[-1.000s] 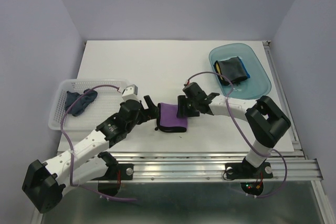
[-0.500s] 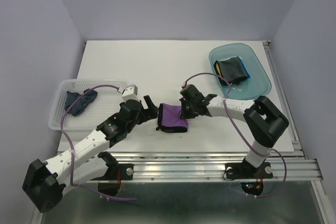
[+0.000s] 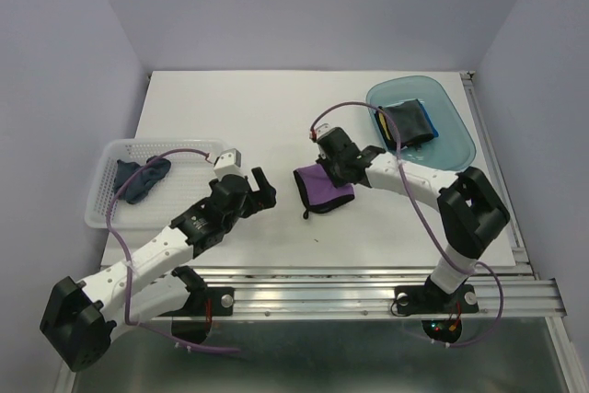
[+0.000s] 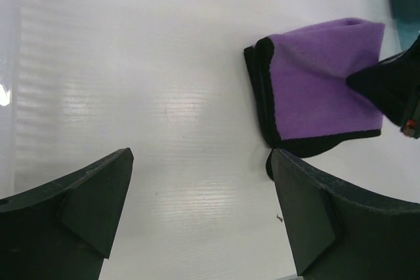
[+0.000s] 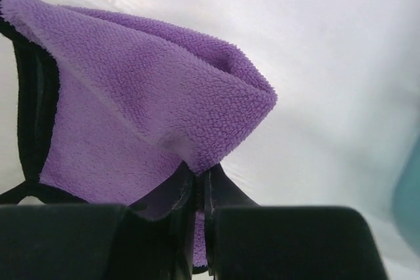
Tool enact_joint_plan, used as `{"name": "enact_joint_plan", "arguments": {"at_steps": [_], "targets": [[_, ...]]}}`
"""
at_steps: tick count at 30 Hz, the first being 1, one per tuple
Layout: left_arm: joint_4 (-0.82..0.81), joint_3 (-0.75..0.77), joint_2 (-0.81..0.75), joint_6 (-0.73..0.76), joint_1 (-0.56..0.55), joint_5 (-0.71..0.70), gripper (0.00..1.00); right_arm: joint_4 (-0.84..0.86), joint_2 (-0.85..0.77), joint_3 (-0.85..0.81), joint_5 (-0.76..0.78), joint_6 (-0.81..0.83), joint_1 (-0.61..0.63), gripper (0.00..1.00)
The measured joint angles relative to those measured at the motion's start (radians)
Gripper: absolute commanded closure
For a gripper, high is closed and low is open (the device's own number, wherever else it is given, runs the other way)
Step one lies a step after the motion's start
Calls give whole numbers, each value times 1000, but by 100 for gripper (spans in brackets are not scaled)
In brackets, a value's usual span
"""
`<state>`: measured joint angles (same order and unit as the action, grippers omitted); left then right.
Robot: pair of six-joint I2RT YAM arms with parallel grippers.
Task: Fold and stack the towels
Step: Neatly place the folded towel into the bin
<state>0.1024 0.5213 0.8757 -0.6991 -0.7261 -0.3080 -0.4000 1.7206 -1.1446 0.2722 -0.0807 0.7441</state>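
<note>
My right gripper is to carry the already folded purple towel (image 3: 324, 190) outward over the tray's rim next and release it on top, because the dark folded towel (image 3: 409, 123) lies outward of it.
A folded purple towel (image 3: 324, 190) with black edging sits mid-table, and my right gripper (image 3: 332, 166) is shut on its far right corner. In the right wrist view the purple towel (image 5: 144, 103) bunches up where that gripper (image 5: 199, 176) pinches it. My left gripper (image 3: 261, 188) stands open just left of the towel and touches nothing. From the left wrist, the purple towel (image 4: 321, 83) lies up and to the right of the open left gripper (image 4: 200, 162). A crumpled navy towel (image 3: 139, 179) lies in the basket. A dark folded towel (image 3: 408, 121) rests on a blue one in the tray.
The white mesh basket (image 3: 99, 202) stands at the left edge of the table. At the back right is the translucent teal tray (image 3: 457, 140), whose rim (image 5: 411, 204) also shows at the right edge of the right wrist view.
My right gripper has shut on the purple towel and pulled it right and away from me, turning it. The left gripper has stayed still and open.
</note>
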Motion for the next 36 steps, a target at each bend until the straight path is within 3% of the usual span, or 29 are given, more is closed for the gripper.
{"name": "enact_joint_plan", "arguments": {"at_steps": [9,18,28,36], "targets": [[0,0,24,26,1,-18,1,-49,-26,-122,56,328,-146,99],[2,1,25,41,3,-44,1,-144,-45,-303,52,512,-244,99],[8,3,26,46,8,-59,1,-290,-1,-514,-1,575,-389,99],[16,22,66,55,14,-60,1,-347,98,-549,-63,575,-454,99]]}}
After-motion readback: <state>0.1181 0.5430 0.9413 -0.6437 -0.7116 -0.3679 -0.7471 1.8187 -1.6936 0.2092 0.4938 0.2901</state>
